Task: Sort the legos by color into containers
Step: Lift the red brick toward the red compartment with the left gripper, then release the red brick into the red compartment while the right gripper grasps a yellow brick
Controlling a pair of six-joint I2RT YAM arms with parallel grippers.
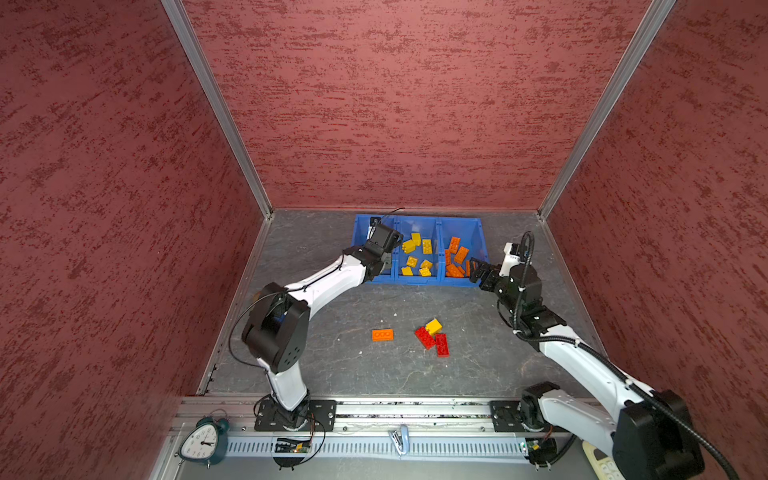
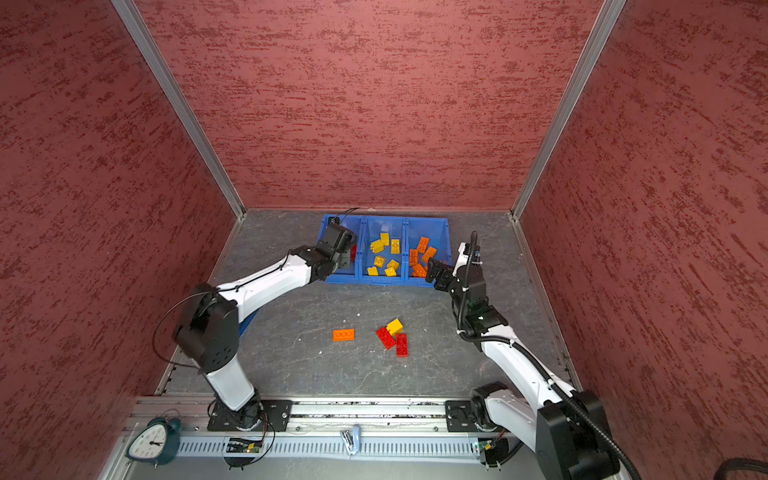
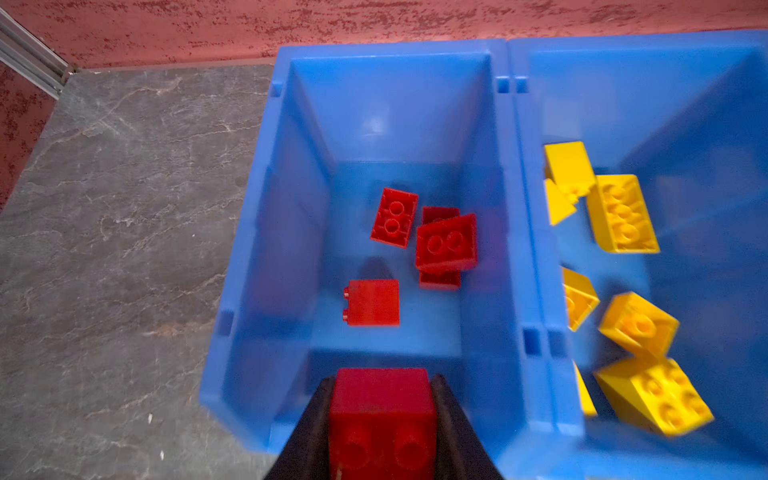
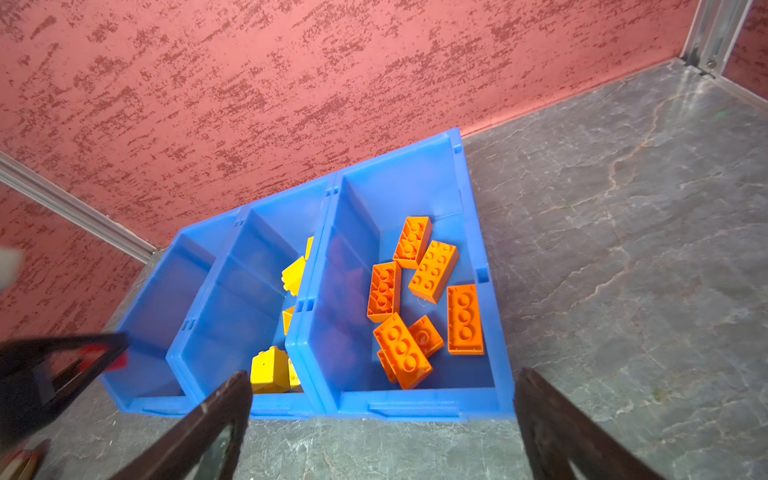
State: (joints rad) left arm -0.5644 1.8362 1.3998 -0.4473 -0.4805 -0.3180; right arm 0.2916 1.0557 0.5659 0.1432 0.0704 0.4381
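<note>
The only yellow lego still unsorted is beside the red ones, so I will bring my open right gripper back from the bins and down onto it.
The containers (image 1: 415,281), three joined blue bins, stand at the back of the table. My left gripper (image 3: 382,382) is shut on a red lego (image 3: 382,415) and hangs over the left bin (image 3: 282,208), near its front lip. Several red legos (image 3: 394,218) lie inside that bin. The middle bin holds yellow legos (image 1: 415,253) and the right bin holds orange ones (image 4: 434,270). My right gripper (image 4: 384,378) is open and empty, just in front of the right bin. On the table lie an orange lego (image 1: 382,335), a yellow one (image 1: 433,326) and two red ones (image 1: 424,337).
Red textured walls close in the table on three sides. An alarm clock (image 1: 203,442) and a metal clip (image 1: 399,440) sit on the front rail. A blue object (image 2: 249,320) shows partly under the left arm.
</note>
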